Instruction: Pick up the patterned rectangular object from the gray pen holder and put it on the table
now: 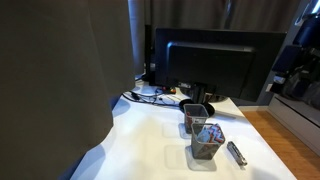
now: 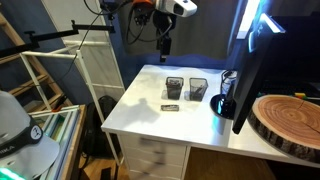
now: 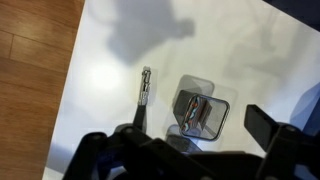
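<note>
The gripper moves outward and down onto the patterned rectangular object next, onto its upper end (image 1: 211, 132) (image 3: 196, 110), which sticks out of the gray holder below and outward.
The gray pen holder (image 3: 216, 122) stands on the white table (image 3: 240, 50) and holds the patterned rectangular object (image 3: 192, 110), which leans upright inside it. Both show in an exterior view, the holder (image 1: 208, 143) with the object (image 1: 211, 132) sticking out of its top. In an exterior view the holder (image 2: 173, 89) sits near the middle of the table (image 2: 140, 112). My gripper (image 2: 165, 50) hangs well above the holder, apart from it. In the wrist view the gripper (image 3: 197, 140) is open and empty, with the holder between its fingers far below.
A silver multi-tool (image 3: 145, 92) (image 1: 236, 153) lies beside the gray holder. A darker black mesh cup (image 1: 196, 115) stands behind it. A large monitor (image 1: 210, 60) and cables (image 1: 150, 96) fill the back. A wooden slab (image 2: 285, 120) lies at one end.
</note>
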Robot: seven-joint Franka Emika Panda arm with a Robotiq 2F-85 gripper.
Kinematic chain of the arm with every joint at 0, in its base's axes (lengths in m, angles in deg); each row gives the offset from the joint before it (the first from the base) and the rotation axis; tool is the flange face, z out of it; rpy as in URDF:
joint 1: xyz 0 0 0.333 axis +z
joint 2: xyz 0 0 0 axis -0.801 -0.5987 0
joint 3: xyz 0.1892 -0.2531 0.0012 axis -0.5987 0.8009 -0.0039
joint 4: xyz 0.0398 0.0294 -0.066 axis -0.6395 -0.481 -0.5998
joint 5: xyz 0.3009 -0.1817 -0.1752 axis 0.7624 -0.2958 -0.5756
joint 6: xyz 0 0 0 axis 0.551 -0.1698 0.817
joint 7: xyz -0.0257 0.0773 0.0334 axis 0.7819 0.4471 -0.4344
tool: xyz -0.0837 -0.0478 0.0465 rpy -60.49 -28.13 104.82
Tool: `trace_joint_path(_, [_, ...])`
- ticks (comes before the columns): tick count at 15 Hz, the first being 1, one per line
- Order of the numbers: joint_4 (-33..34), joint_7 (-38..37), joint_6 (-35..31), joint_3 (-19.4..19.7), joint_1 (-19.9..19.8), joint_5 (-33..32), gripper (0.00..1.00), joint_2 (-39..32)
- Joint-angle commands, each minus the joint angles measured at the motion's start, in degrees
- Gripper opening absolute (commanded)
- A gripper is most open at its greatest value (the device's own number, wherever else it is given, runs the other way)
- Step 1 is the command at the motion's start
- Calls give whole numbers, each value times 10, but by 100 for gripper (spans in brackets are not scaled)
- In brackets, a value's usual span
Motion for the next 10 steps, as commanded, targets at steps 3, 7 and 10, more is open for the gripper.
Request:
trace_joint_path(3, [14,-75,-156,-4,-3,18,100,-132])
trace_joint_path(7, [54,-68,-243,-16,1,54,100,-230])
trace_joint_path(10, [83,-68,-271,-29,2,61,100,-267])
